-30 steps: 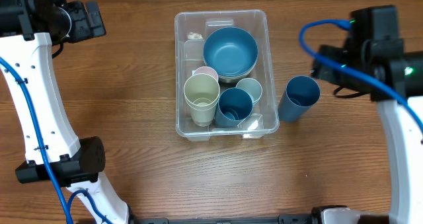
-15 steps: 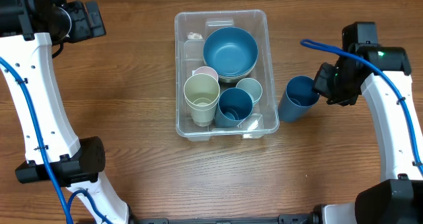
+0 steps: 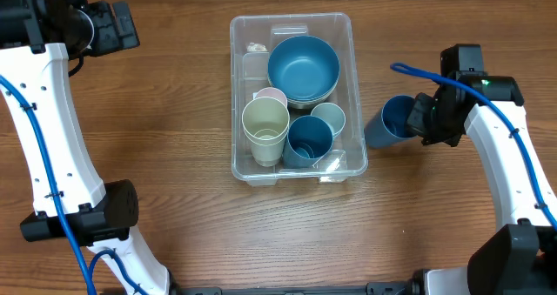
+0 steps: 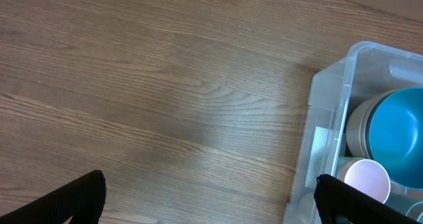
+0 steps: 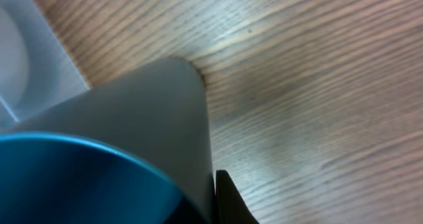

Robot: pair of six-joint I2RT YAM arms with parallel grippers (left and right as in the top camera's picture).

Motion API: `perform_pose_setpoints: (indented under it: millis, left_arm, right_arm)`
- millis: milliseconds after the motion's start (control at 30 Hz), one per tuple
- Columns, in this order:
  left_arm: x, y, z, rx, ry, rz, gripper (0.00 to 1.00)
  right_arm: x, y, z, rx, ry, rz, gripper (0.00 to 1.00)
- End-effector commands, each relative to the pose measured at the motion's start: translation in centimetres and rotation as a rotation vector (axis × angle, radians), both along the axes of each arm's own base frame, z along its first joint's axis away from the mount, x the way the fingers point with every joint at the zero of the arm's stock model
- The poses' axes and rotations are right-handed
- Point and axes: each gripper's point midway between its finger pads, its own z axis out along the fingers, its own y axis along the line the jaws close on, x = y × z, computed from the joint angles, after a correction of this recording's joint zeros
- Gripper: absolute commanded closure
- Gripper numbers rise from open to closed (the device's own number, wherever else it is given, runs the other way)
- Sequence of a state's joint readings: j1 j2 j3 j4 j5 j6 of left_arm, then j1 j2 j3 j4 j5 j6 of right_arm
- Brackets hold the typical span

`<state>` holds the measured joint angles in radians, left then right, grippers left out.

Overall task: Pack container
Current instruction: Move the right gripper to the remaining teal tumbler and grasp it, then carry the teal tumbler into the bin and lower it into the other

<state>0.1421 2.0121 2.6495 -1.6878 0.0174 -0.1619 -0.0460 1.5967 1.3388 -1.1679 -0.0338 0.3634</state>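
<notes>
My right gripper needs to go up and over the container's nearest side first, to bring its cup (image 3: 389, 124) over the opening of another dark blue cup (image 3: 308, 142) in the container.
The container (image 3: 356, 86), a clear rectangular bin, stands mid-table holding a blue bowl (image 3: 303, 67) and several cups. A dark blue cup (image 3: 387, 126) leans just right of the container, its mouth turned toward my right gripper (image 3: 423, 118), which is shut on the cup's rim. In the right wrist view the cup (image 5: 132, 125) fills the lower left of the frame; one black finger (image 5: 228, 201) presses its outer wall and the other is hidden inside. My left gripper (image 3: 113, 27) hangs open at the far left; its fingers (image 4: 79, 197) straddle bare wood beside the container's corner (image 4: 330, 85).
Inside the bin are a cream cup (image 3: 265, 125), a pink cup (image 3: 271, 95), a pale blue cup (image 3: 329, 117) and another dark blue cup (image 3: 309, 140). The blue bowl sits on a grey bowl. Bare wooden table (image 3: 174, 156) lies left and right of the bin.
My right gripper came down and left onto the dark blue cup's rim and shut on it. The cup now leans more. The left arm has not moved.
</notes>
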Motion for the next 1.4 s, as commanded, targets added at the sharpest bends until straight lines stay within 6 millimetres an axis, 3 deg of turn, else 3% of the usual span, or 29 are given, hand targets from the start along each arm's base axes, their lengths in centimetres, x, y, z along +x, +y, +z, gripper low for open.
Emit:
perform_pose_setpoints:
  millis: [0,133,267,500,633,867,1367]
  left_arm:
    - [-0.8,0.1,1.1,0.011,-0.024,0.0,0.0]
    - [-0.8,0.1,1.1,0.011,-0.024,0.0,0.0]
    - [-0.8,0.1,1.1,0.011,-0.024,0.0,0.0]
    - [-0.8,0.1,1.1,0.011,-0.024,0.0,0.0]
    - [-0.8,0.1,1.1,0.011,-0.024,0.0,0.0]
    - [-0.8,0.1,1.1,0.011,-0.024,0.0,0.0]
    - [-0.8,0.1,1.1,0.011,-0.024,0.0,0.0]
  right_arm:
    - [0.9,-1.6,2.9,-0.077,-0.058,-0.034,0.96]
    - [0.9,-1.6,6.6,-0.085,-0.097,-0.033,0.96]
    - [0.1,-0.2,10.8,-0.088,-0.143,0.026,0.96]
    - [-2.1,6.3,17.2,-0.046,-0.287,0.305,0.96]
    - [-3.6,9.8,18.2,-0.004,-0.32,0.423,0.96]
    - [-5.2,13.6,18.3,0.018,-0.33,0.58,0.96]
    - [-6.2,15.2,17.0,0.057,-0.266,0.652,0.96]
